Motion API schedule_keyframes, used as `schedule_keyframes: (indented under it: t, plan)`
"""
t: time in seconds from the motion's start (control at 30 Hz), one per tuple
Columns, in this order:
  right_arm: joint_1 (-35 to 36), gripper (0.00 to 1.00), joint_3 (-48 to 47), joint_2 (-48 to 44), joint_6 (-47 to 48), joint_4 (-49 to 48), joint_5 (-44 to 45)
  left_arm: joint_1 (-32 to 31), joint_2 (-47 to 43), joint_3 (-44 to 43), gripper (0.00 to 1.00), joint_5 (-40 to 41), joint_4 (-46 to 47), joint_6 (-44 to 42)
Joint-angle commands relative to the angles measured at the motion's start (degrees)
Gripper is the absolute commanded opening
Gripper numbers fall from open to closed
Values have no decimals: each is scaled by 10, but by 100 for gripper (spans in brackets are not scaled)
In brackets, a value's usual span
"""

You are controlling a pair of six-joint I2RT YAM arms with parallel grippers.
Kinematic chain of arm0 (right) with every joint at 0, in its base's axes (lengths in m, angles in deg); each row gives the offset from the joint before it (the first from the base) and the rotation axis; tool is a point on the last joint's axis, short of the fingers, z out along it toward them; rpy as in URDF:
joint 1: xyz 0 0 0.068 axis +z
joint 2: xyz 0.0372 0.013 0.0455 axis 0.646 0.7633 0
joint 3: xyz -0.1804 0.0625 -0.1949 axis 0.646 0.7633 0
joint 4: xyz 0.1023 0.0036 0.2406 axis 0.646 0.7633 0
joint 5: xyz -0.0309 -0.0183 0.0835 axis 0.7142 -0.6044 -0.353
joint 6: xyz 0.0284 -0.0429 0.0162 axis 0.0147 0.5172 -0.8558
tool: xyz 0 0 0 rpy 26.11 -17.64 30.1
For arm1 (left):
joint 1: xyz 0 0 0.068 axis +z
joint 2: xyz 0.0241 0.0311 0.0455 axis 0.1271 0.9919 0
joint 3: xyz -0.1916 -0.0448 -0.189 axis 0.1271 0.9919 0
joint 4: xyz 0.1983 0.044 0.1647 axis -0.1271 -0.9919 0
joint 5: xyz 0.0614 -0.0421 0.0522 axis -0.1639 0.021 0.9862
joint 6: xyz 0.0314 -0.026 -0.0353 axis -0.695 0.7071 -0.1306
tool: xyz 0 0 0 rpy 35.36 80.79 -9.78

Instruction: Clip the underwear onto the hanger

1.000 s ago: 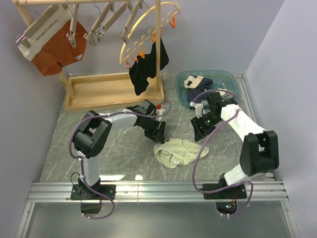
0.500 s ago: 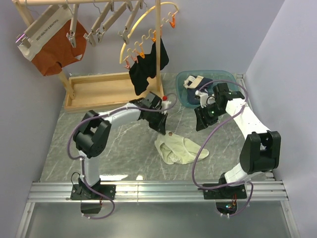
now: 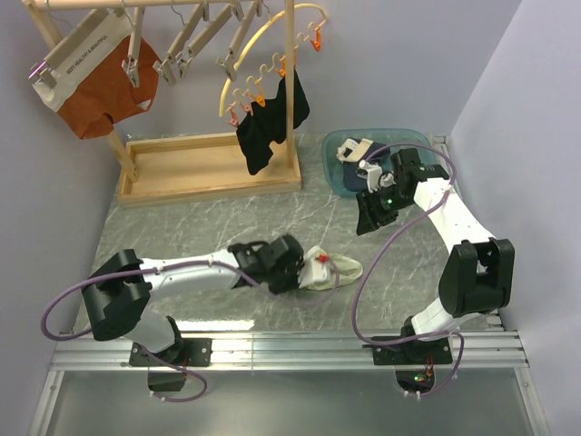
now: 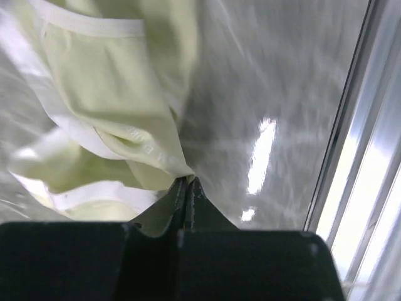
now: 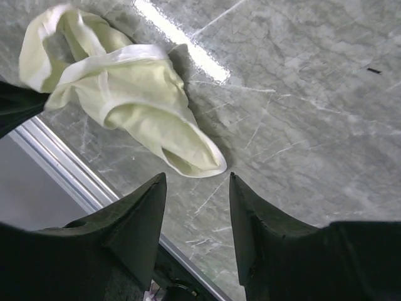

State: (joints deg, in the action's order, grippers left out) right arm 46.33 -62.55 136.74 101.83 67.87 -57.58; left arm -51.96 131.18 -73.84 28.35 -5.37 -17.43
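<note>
My right gripper lowers its open fingers down and to the left in the top view onto the underwear's white edge next, since the edge stands up there.
The underwear (image 3: 338,269), pale cream-yellow briefs, lies bunched on the marble table near its front edge. My left gripper (image 3: 307,272) is shut on a fold of its edge. In the left wrist view the jaws (image 4: 188,180) are pressed together, and the underwear (image 4: 113,81) spreads away from them. My right gripper (image 3: 368,221) hangs open over the table to the right and holds nothing. Its wrist view shows the underwear (image 5: 141,103) beyond the gripper (image 5: 196,175), apart from it. Several light-wood bar hangers (image 3: 195,34) hang from the rail at the top left.
Rust-orange briefs (image 3: 102,89) are clipped to the leftmost hanger. A yellow hoop with orange pegs (image 3: 263,50) holds a black garment (image 3: 268,125). The rack stands in a wooden tray (image 3: 204,165). A blue-green basin (image 3: 410,143) with clothes sits at the back right. An aluminium rail (image 3: 290,345) runs along the front.
My left gripper has shut on the underwear and swung with it towards the front edge, bunching it. My right gripper has drawn back a little towards the basin.
</note>
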Motion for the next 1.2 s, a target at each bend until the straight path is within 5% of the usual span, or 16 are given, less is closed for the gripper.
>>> schedule_keyframes:
  t: [0.0, 0.13, 0.27, 0.43, 0.63, 0.87, 1.17]
  plan:
    - [-5, 52, 11, 12, -9, -12, -18, -37, -32, 61, 0, 63, 32, -89]
    - [-2, 51, 21, 27, -12, -11, -39, -92, -59, 114, 7, 93, 59, -141]
    - [8, 49, 31, 32, -9, -6, -74, -117, -67, 129, 37, 108, 61, -117]
    - [30, 47, 53, 12, -19, -31, -80, -74, -149, 108, 57, 67, 38, -30]
    - [86, 45, 41, 29, -74, -99, -61, 68, -210, 40, 64, -51, -25, 75]
    - [175, 49, 20, 94, -109, -158, -19, 278, -167, 10, 68, -187, -74, 125]
    - [219, 56, -36, 198, -102, -168, -19, 356, -160, 28, 70, -264, -84, 147]
